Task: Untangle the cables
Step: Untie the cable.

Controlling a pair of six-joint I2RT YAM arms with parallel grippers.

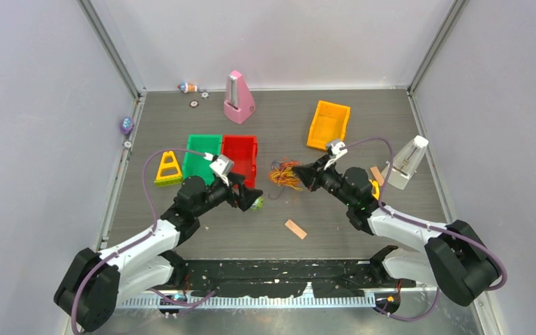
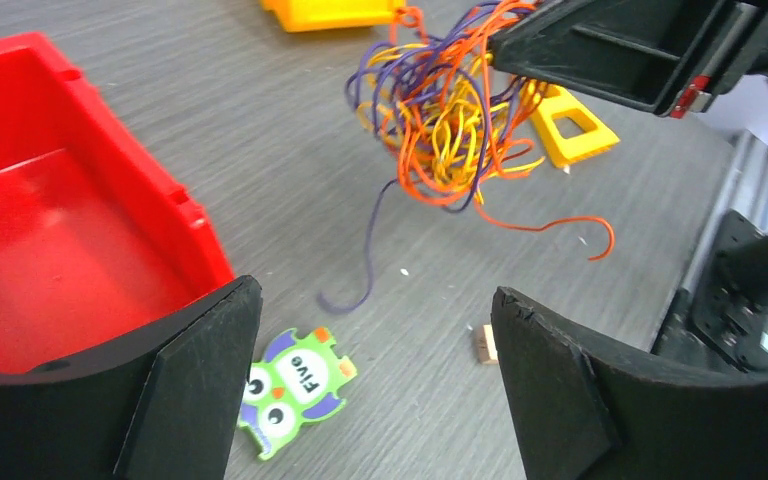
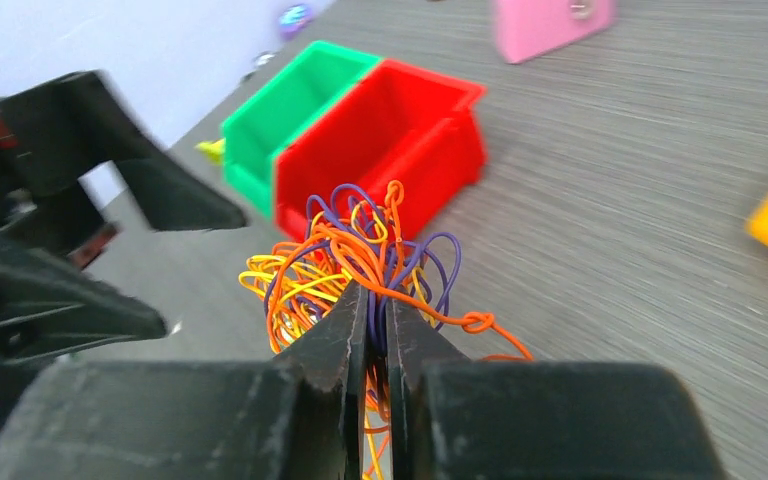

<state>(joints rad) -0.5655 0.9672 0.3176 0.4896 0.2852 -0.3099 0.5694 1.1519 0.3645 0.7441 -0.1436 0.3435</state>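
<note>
My right gripper draws the purple and orange cables away from the red bin next and releases them, since the cables still bulge in one clump.
The cables [image 1: 285,174] are a tangled bunch of orange, yellow and purple strands in the middle of the table. My right gripper [image 3: 377,295] is shut on the cables [image 3: 345,245], with several strands pinched between its fingers and the rest bulging out past the tips. In the left wrist view the cables [image 2: 450,110] hang from the right gripper [image 2: 520,40], and a purple and an orange end trail loose onto the table. My left gripper [image 2: 375,295] stands wide open with nothing in it, a short way left of the bunch, beside the red bin.
A red bin [image 1: 241,155] and a green bin [image 1: 202,157] stand close behind the left gripper. An orange bin [image 1: 328,124], a pink metronome [image 1: 238,98], a white metronome [image 1: 406,162], a yellow triangle [image 1: 168,169], a wooden block [image 1: 295,229] and a green owl piece [image 2: 295,385] also lie about.
</note>
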